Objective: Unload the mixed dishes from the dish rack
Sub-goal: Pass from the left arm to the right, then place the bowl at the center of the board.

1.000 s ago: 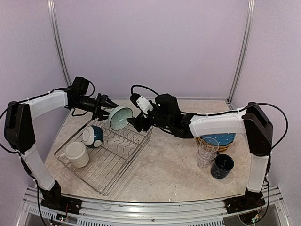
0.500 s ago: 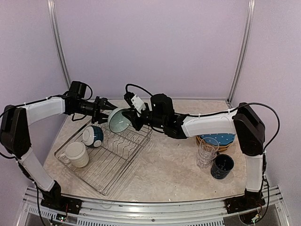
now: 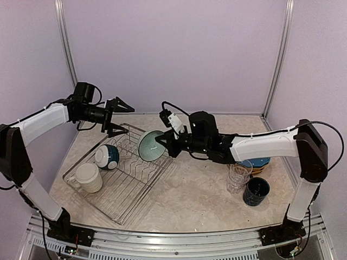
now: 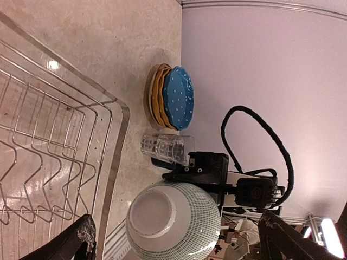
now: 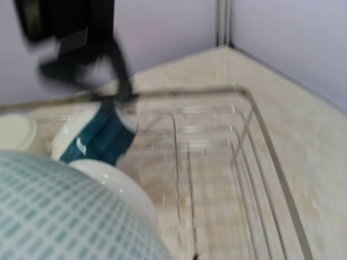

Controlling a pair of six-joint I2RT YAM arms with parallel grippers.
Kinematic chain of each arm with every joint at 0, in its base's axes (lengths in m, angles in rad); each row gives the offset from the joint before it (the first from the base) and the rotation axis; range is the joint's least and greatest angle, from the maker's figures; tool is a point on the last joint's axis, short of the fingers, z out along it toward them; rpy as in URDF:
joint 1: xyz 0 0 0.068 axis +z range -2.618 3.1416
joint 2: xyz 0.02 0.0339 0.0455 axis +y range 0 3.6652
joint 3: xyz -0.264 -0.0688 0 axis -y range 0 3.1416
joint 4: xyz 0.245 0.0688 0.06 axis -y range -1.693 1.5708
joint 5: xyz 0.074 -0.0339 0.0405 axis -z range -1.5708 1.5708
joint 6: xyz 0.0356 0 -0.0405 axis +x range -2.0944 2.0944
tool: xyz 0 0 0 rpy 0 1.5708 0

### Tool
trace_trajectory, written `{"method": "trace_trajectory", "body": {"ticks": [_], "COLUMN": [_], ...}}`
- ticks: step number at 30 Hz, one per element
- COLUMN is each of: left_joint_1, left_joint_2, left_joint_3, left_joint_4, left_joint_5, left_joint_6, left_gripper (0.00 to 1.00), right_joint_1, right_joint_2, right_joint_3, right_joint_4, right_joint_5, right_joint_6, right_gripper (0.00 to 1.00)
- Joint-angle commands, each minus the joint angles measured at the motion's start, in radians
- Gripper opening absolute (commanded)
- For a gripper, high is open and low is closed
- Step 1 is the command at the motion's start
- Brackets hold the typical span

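Note:
Bare tabletop shows between the rack (image 3: 126,201) and the clear glass. I should next move my right gripper toward that glass, turn the bowl upright, lower and release it.
My right gripper (image 3: 164,142) is shut on the rim of a small teal and white bowl (image 3: 150,145), held tilted over the far right corner of the dish rack (image 3: 126,201). The bowl's underside (image 4: 173,219) faces my left wrist camera, and the bowl (image 5: 59,211) fills the lower left of the right wrist view. My left gripper (image 3: 117,117) is open and empty, a short way to the left of the bowl above the rack's far edge. Inside the rack sit another teal bowl (image 3: 107,156) and a cream mug (image 3: 88,177).
At the right of the table stand a stack of yellow and blue dotted plates (image 3: 256,161), a clear glass (image 3: 237,176) and a navy mug (image 3: 256,190). The plates (image 4: 172,97) and glass (image 4: 167,147) also show in the left wrist view, beyond the rack's rim (image 4: 116,141).
My left gripper has opened, let go of the bowl and drawn back to the left. My right gripper has shut on the bowl and carried it rightward and a little lower.

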Motion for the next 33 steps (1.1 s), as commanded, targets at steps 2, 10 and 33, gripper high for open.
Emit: {"method": "trace_trajectory", "body": {"ticks": [2,10,33], "left_joint_1": [0.009,0.011,0.011], "left_joint_2": [-0.039,-0.052,-0.208], "left_joint_3": [0.186,0.265,0.096], "left_joint_4": [-0.263,-0.314,-0.25], "left_joint_5": [-0.226,-0.401,-0.548], "left_joint_6": [0.259,0.39,0.53], "left_gripper": [0.99,0.99,0.99], "right_joint_1": [-0.038,-0.135,-0.288], "right_joint_2": [-0.204,-0.268,0.232], "right_joint_3": [-0.129,-0.055,0.495], "right_joint_4": [-0.149,-0.653,-1.5], "right_joint_5": [0.058,0.118,0.225], "right_joint_6": [0.12,0.207,-0.009], "right_gripper": [0.0,0.0,0.03]}}
